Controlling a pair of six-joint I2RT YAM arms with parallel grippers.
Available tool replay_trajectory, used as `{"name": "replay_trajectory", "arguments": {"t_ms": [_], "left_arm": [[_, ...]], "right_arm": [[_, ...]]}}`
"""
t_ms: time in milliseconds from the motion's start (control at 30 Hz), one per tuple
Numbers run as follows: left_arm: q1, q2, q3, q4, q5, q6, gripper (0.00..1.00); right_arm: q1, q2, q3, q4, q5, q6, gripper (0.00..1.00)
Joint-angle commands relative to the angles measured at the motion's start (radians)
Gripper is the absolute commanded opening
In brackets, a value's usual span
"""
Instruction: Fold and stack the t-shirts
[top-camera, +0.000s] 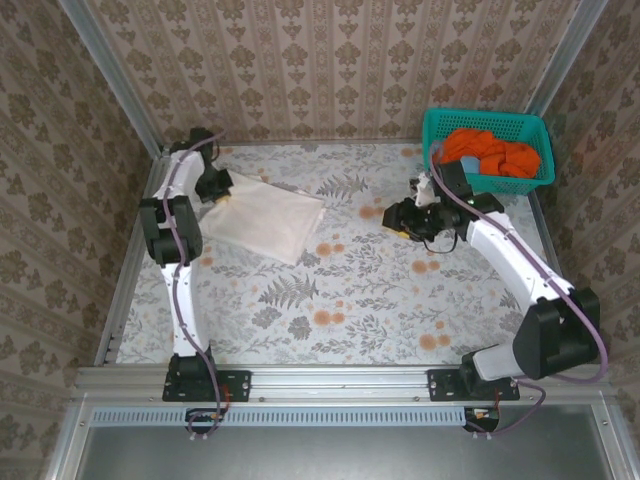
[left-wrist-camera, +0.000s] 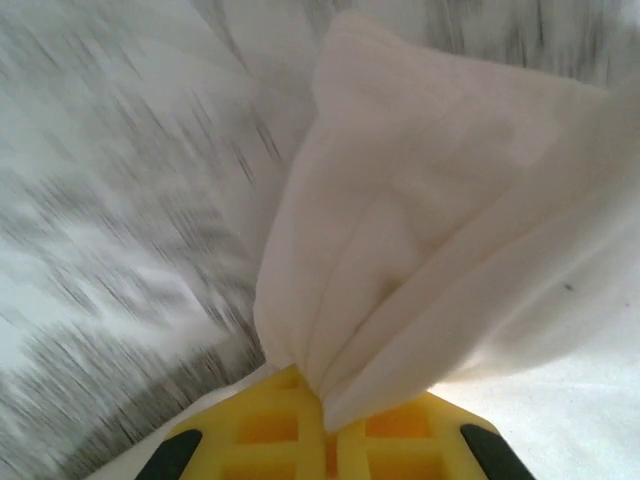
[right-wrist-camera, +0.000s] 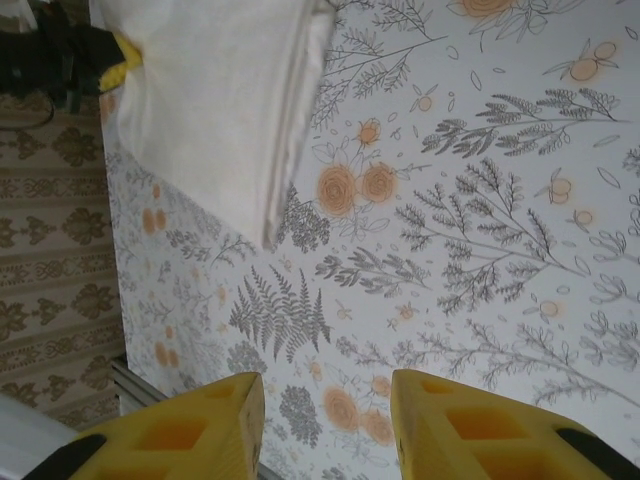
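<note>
My left gripper is holding the t-shirt's fold and will drag it outward toward the nearest side next, then release it, as the table's back corner is outward, by that wall.
A folded cream-white t-shirt lies at the back left of the table. My left gripper is at its far left corner, shut on a bunched fold of the cream cloth, which rises from between the yellow fingers. The right wrist view shows the same folded t-shirt at top left. My right gripper hovers over the table's middle right, open, with bare cloth pattern between its yellow fingers. Orange t-shirts lie heaped in the teal basket.
The basket stands at the back right corner. Patterned walls close in the table at the back and both sides. A metal rail runs along the near edge. The floral table cover spreads between the arms.
</note>
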Motion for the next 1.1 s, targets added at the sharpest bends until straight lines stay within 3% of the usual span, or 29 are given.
{"name": "replay_trajectory", "arguments": {"t_ms": [0,67,300,467,733,800,867,933,1000,1067], "left_arm": [[0.06,0.08,0.211,-0.106,-0.084,0.008,0.0],[0.099,0.119,0.284,-0.096,-0.073,-0.016,0.0],[0.21,0.157,0.286,0.055,-0.036,-0.105,0.0],[0.234,0.195,0.315,0.115,-0.046,-0.11,0.0],[0.248,0.217,0.329,0.117,-0.1,-0.225,0.0],[0.246,0.202,0.317,0.133,-0.076,-0.234,0.11],[0.238,0.177,0.315,0.13,-0.068,-0.224,0.3],[0.228,0.138,0.313,0.11,-0.088,-0.212,0.58],[0.219,0.077,0.297,0.094,-0.102,-0.202,0.97],[0.21,0.009,0.263,0.094,-0.099,-0.202,1.0]], "right_arm": [[-0.002,-0.085,-0.014,-0.107,0.049,0.024,0.39],[-0.003,-0.106,-0.008,-0.153,0.067,0.02,0.39],[-0.002,-0.111,0.05,-0.289,0.109,0.004,0.39],[-0.001,-0.1,0.066,-0.297,0.116,0.027,0.39],[0.016,-0.086,0.072,-0.275,0.134,0.06,0.39],[0.019,-0.086,0.072,-0.263,0.141,0.062,0.39],[0.019,-0.088,0.07,-0.248,0.149,0.063,0.4],[0.019,-0.087,0.075,-0.231,0.165,0.057,0.41],[0.018,-0.093,0.075,-0.21,0.199,0.053,0.44],[0.019,-0.104,0.068,-0.184,0.247,0.045,0.48]]}}
